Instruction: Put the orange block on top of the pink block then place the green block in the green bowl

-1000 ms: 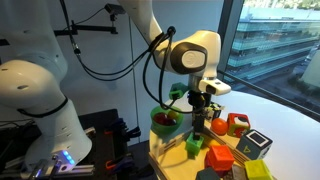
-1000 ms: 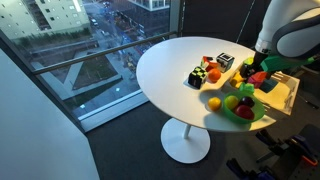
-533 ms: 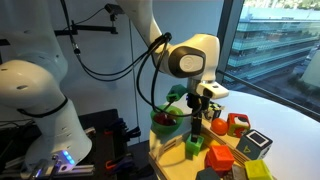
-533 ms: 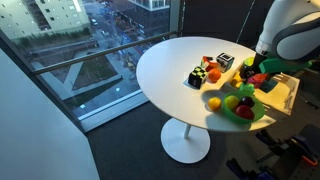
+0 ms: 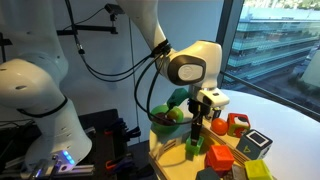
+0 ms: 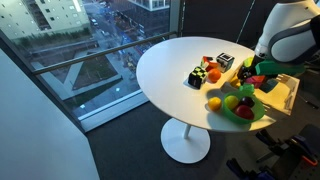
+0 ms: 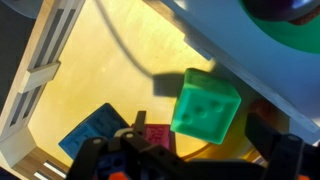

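Observation:
The green block (image 7: 207, 105) is still below my gripper's fingers. My gripper should move down to it next, then close.
The green block (image 7: 207, 105) is a lime cube lying on the yellow wooden tray (image 7: 90, 70). It also shows in an exterior view (image 5: 194, 147). My gripper (image 7: 200, 135) is open and hangs straight above it, one finger on each side, apart from it (image 5: 197, 127). A pink block (image 7: 155, 138) shows partly by the left finger. An orange block (image 5: 218, 128) stands just beside the gripper; I cannot tell what it rests on. The green bowl (image 5: 166, 120) with fruit in it stands next to the tray, and it also shows in the other exterior view (image 6: 240, 110).
Beside the gripper on the round white table (image 6: 170, 70) stand a red block (image 5: 237, 124), a grey-black cube (image 5: 256, 145) and a round orange thing (image 5: 218, 158). A blue piece (image 7: 95, 130) lies on the tray. The tray's rim (image 7: 45, 60) is close.
The gripper has come down a little towards the green block and its wrist has tilted slightly. The blocks and the bowl have not moved.

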Robot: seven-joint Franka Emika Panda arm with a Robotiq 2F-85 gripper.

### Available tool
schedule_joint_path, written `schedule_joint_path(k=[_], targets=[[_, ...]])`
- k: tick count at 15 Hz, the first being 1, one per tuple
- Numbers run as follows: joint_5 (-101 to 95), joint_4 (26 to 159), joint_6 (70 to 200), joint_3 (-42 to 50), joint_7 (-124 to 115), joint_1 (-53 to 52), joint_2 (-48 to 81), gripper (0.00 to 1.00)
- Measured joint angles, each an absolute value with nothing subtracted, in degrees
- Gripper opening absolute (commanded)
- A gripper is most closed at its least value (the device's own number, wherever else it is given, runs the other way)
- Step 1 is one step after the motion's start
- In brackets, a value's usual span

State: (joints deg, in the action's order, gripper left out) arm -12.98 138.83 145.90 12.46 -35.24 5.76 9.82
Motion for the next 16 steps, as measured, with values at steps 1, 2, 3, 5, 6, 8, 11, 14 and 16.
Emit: schedule_joint_path(k=[1,2,3,5,6,8,11,14,16], targets=[[-12.2,138.7,146.4,12.5,-35.2,5.8,10.3,1.0],[-11.5,138.7,146.8,12.5,-35.2,5.8,10.7,1.0],[-10.6,138.5,147.2,12.5,-35.2,5.8,11.2,1.0],[-8.9,138.1,147.6,12.5,-35.2,5.8,12.1,1.0],[-8.1,137.9,147.8,12.5,-35.1,5.7,12.5,1.0],[-6.7,137.4,148.3,12.5,-35.0,5.7,13.3,1.0],[-6.0,136.9,149.2,12.5,-35.0,5.7,14.1,1.0],[-6.0,136.5,149.6,12.5,-35.0,5.5,14.8,0.67],[-6.0,136.3,149.7,12.5,-34.9,5.4,15.2,0.49]])
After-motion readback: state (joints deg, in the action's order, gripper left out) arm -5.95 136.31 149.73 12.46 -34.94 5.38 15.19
